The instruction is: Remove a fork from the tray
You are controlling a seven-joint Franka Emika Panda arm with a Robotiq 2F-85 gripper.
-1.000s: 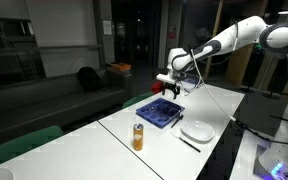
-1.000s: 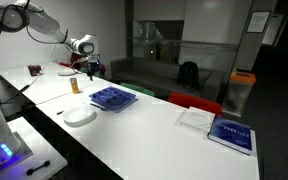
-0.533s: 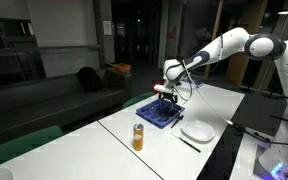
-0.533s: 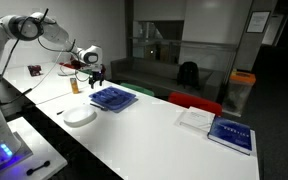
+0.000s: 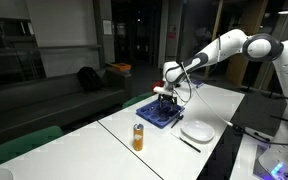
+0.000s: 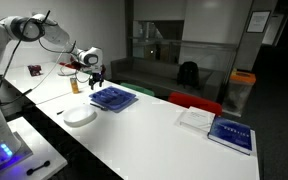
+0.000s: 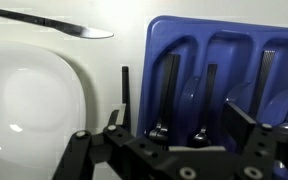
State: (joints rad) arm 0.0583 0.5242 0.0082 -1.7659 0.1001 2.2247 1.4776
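The dark handle in the tray's section nearest the plate is below my gripper's open fingers, which hover above the tray and should next lower around it.
The blue divided tray lies on the white table; it also shows in the other exterior view and fills the right of the wrist view. Dark-handled utensils lie in its compartments, one in the left compartment and one beside it; I cannot tell which are forks. My gripper is open and empty, hovering well above the tray, as both exterior views show.
A white plate sits next to the tray. A silver utensil lies on the table beyond the plate. A thin dark stick lies between plate and tray. An orange can and books stand on the table.
The arm has come down and toward the tray from its higher position a second ago. In the last half second it has barely moved.
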